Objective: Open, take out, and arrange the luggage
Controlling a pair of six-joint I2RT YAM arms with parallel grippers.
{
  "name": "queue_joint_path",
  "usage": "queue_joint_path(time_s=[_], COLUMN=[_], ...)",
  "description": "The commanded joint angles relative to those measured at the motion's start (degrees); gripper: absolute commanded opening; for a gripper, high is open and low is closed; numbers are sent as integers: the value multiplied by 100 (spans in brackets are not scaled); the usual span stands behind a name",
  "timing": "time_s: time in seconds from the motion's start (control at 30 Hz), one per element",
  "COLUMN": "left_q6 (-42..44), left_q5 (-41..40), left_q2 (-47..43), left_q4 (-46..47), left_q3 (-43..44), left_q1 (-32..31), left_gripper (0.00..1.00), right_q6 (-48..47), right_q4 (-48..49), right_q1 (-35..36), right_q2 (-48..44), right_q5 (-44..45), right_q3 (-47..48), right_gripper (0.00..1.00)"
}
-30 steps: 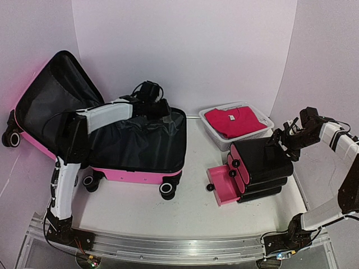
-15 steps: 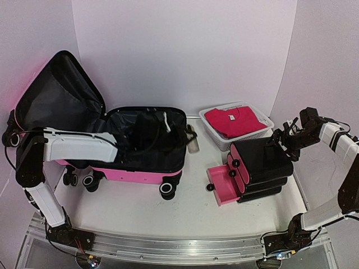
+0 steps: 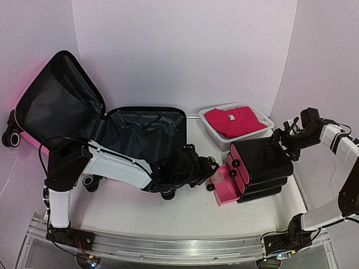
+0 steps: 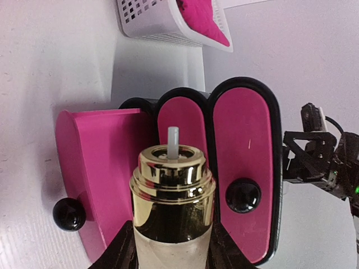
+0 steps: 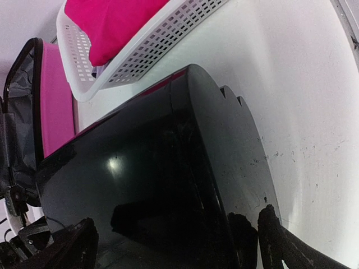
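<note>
The open pink drawer (image 4: pixel 112 162) stands pulled out, so the left gripper will next move toward the right in the top view and down into it to let go of the frosted bottle (image 4: pixel 173 202).
The bright-pink luggage (image 3: pixel 140 131) lies open at the left, its lid (image 3: pixel 56 95) leaning back and the black lining showing. Its pink side also shows in the right wrist view (image 5: pixel 56 101). My left gripper (image 3: pixel 203 168) (image 4: pixel 171 246) is shut on a frosted bottle (image 4: pixel 173 202) with a gold collar and a white tube. It holds the bottle just in front of the open pink drawer (image 3: pixel 224 189) (image 4: pixel 95 162) of the black drawer stack (image 3: pixel 261 165). My right gripper (image 3: pixel 280 137) (image 5: pixel 179 246) is open, its fingers astride the stack's black top at the back.
A white mesh basket (image 3: pixel 255 131) (image 4: pixel 162 22) (image 5: pixel 140 50) with a folded pink garment (image 3: pixel 233 120) stands behind the drawer stack. The stack's two upper drawers (image 4: pixel 244 168) are shut, with black knobs (image 4: pixel 243 195). White walls stand close at the back and at both sides.
My left arm has swung out of the luggage to the right and now holds the bottle at the open pink drawer. The right arm has not moved.
</note>
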Motion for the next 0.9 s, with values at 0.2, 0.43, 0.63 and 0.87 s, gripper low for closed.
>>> queue_joint_path(time_s=[0.2,0.43,0.63,0.87], left_q6=[-520,-203,698,2660], left_q5=[-367,-387,-556,-747], left_q2=[1087,1150,584,-365], left_q4=[-160,-465,-916,-930], left_q3=[1371,1453,1188,407], left_q1=[-457,-535,-637,-615], left_gripper=[26,50,76,72], right_q6=[0,0,-9,-9], right_q4=[170,188,214,205], right_q1=[48,48,48,48], right_q2=[-392,-542,-515,-549], right_q5=[-530,-529,-544,-510], right_q3=[-66,-119,-135,-129], right_gripper=[98,98,98,98])
